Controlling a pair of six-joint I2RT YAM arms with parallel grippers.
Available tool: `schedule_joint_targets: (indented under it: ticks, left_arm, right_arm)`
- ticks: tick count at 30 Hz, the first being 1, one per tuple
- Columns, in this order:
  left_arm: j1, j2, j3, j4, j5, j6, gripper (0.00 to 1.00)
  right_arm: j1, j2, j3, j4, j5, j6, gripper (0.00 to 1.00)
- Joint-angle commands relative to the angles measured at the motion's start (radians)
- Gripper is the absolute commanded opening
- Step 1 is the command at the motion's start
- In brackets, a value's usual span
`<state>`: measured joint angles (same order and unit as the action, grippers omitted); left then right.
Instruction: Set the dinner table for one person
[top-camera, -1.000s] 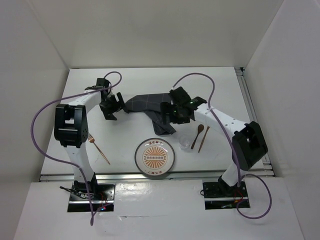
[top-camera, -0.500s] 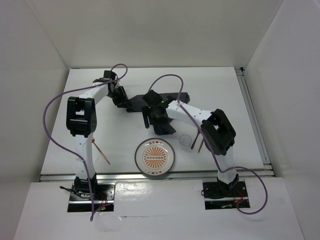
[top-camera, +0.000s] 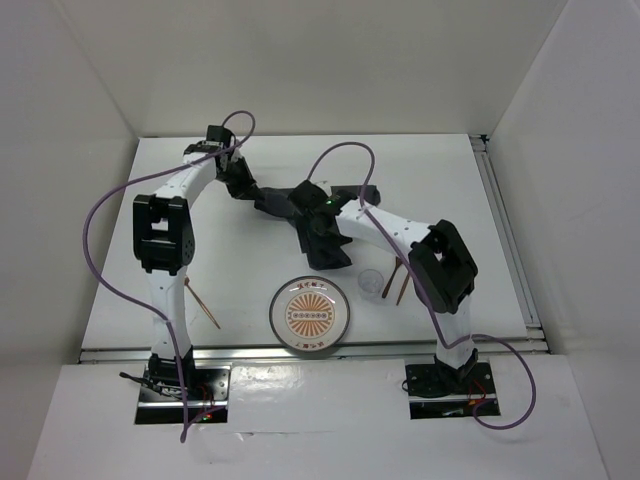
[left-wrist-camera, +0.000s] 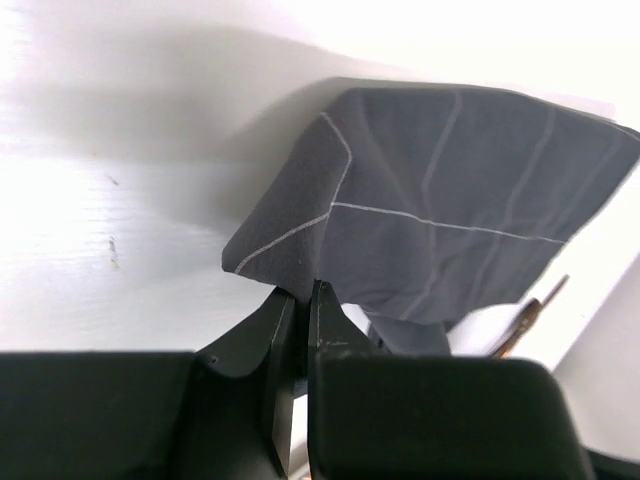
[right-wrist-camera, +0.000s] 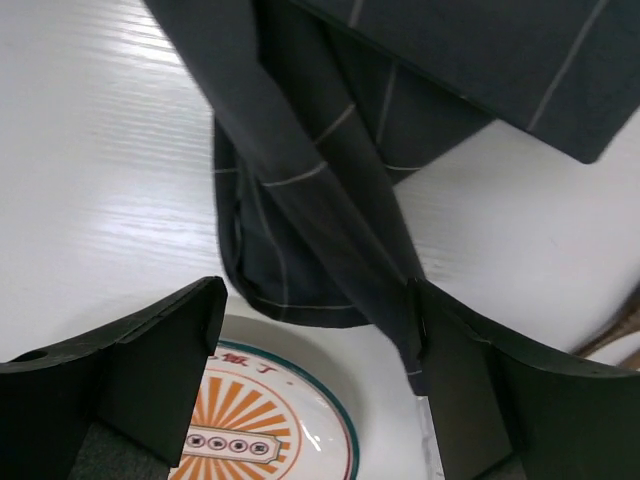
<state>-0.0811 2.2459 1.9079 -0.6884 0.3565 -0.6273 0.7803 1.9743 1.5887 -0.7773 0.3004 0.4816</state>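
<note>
The cloth lies crumpled. My left gripper should lift the cloth's corner next, then let it go from high up over the bare tabletop below that gripper.
A dark grey checked cloth (top-camera: 272, 206) lies crumpled at the middle of the white dinner table (top-camera: 440, 180). My left gripper (top-camera: 245, 190) is at its left end. In the left wrist view that gripper (left-wrist-camera: 303, 290) is shut on a corner of the cloth (left-wrist-camera: 440, 210), which lifts off the table. My right gripper (top-camera: 318, 235) hovers over the cloth's lower part. In the right wrist view it (right-wrist-camera: 315, 300) stands open, a hanging fold of cloth (right-wrist-camera: 300, 150) brushing its right finger (right-wrist-camera: 450, 350). The plate (right-wrist-camera: 260, 420) lies just below.
A patterned plate (top-camera: 310, 312) sits near the front edge. To its right stand a clear glass (top-camera: 373, 281) and brown wooden utensils (top-camera: 402, 285), partly under the right arm. A fork (top-camera: 205, 305) lies at front left. White walls enclose the table.
The left gripper moved right to the cloth's left corner and shut on it. The right gripper swung left from the cloth's right side to over its middle.
</note>
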Motion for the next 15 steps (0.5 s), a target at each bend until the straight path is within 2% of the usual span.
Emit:
schedule_joint_targets:
  ticks: [1, 6, 11, 14, 15]
  left_arm:
    - [0.003, -0.065, 0.054, -0.033, 0.051, 0.021, 0.0]
    - [0.003, -0.074, 0.063, -0.053, 0.052, 0.031, 0.0]
    - [0.003, -0.074, 0.072, -0.053, 0.061, 0.031, 0.0]
    - [0.003, -0.074, 0.082, -0.053, 0.071, 0.021, 0.0]
    - [0.003, -0.083, 0.082, -0.053, 0.081, 0.021, 0.0]
  right_arm:
    - [-0.007, -0.042, -0.028, -0.071, 0.092, 0.006, 0.84]
    - [-0.019, -0.054, -0.059, -0.071, 0.132, 0.006, 0.83]
    - [-0.039, -0.089, -0.107, 0.042, -0.026, -0.136, 0.79]
    - [-0.039, -0.078, -0.116, 0.053, -0.061, -0.136, 0.63]
    - [-0.039, -0.066, -0.116, 0.053, -0.061, -0.136, 0.53]
